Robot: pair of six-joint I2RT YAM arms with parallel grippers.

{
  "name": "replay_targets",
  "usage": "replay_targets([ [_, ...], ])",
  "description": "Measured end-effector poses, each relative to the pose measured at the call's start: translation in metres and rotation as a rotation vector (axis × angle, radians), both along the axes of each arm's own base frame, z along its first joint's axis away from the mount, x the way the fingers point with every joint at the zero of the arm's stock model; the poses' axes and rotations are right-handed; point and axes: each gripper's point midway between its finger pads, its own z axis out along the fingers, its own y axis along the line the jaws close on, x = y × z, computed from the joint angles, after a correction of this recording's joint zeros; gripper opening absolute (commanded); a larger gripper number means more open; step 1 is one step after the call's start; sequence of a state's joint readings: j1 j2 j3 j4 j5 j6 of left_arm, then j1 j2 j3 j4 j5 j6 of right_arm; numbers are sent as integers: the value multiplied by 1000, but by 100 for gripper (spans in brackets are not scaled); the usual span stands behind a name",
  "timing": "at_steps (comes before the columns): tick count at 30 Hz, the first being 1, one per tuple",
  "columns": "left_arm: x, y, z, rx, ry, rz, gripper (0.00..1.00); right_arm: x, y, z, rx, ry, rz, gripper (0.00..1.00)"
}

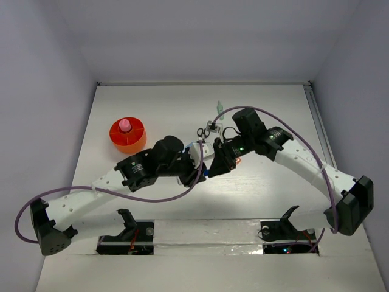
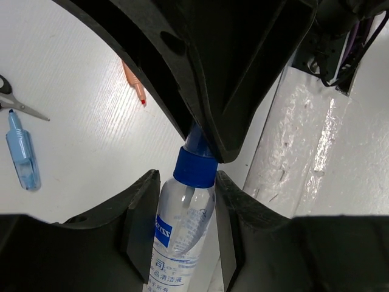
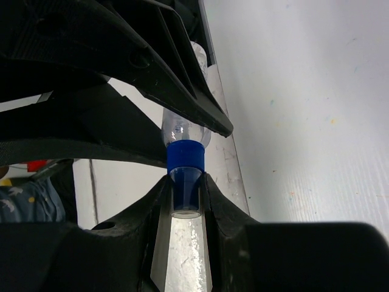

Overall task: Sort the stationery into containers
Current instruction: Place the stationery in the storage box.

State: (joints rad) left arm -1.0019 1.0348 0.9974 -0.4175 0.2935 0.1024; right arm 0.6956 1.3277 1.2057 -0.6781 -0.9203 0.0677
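Observation:
I need to swing my left gripper outward and to the left in the top view next, to free the bottle inside the orange-red cup (image 1: 137, 139), which has room beside its pink tube.
A clear little bottle (image 2: 182, 225) with a blue collar and white label hangs above the table's middle, held from both ends. My left gripper (image 2: 185, 234) has its jaws against both sides of the body. My right gripper (image 3: 185, 198) is shut on the blue cap (image 3: 185, 179). In the top view the two grippers meet, left (image 1: 202, 163) and right (image 1: 215, 159). The orange-red cup (image 1: 137, 139) stands at the left with a pink tube (image 1: 124, 125) inside. On the table lie the green marker (image 1: 220, 109), scissors (image 1: 203, 130), light blue marker (image 2: 23, 158) and orange marker (image 2: 134, 85).
A shiny taped strip (image 1: 206, 231) runs along the table's near edge between the arm bases. Purple cables (image 1: 152, 198) loop over both arms. Grey walls close in the table at the back and sides.

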Motion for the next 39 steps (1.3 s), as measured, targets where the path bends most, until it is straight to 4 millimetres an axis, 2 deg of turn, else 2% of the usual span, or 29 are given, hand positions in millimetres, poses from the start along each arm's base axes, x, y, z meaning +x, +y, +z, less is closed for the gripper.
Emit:
replay_targets([
  [2,3,1,0,2,-8,13,0,2,0,0,1,-2,-8,12],
  [3,5,1,0,3,-14,24,0,4,1,1,2,-6,-17,28],
  [6,14,1,2,2,-37,75,0,10,2,9,20,-30,-55,45],
  [9,28,4,-3,30,-51,158,0,18,0,24,58,-82,-102,51],
  [15,63,18,-7,52,-76,365,0,22,-11,63,152,-217,-183,51],
  [18,89,32,0,23,-91,498,0,19,-18,75,188,-268,-209,51],
  [21,119,56,6,0,-111,667,0,17,-24,77,203,-303,-237,51],
  [25,159,96,20,-69,-138,913,0,20,-30,62,197,-318,-295,51],
  [30,198,158,42,-190,-216,1234,0,30,-29,28,211,-306,-369,52],
  [34,222,188,60,-270,-298,1401,0,36,-24,-2,233,-275,-399,52],
  [38,253,217,60,-302,-352,1525,0,40,-23,-16,255,-273,-422,52],
  [39,259,226,54,-285,-354,1552,0,41,-22,-15,263,-277,-426,52],
])
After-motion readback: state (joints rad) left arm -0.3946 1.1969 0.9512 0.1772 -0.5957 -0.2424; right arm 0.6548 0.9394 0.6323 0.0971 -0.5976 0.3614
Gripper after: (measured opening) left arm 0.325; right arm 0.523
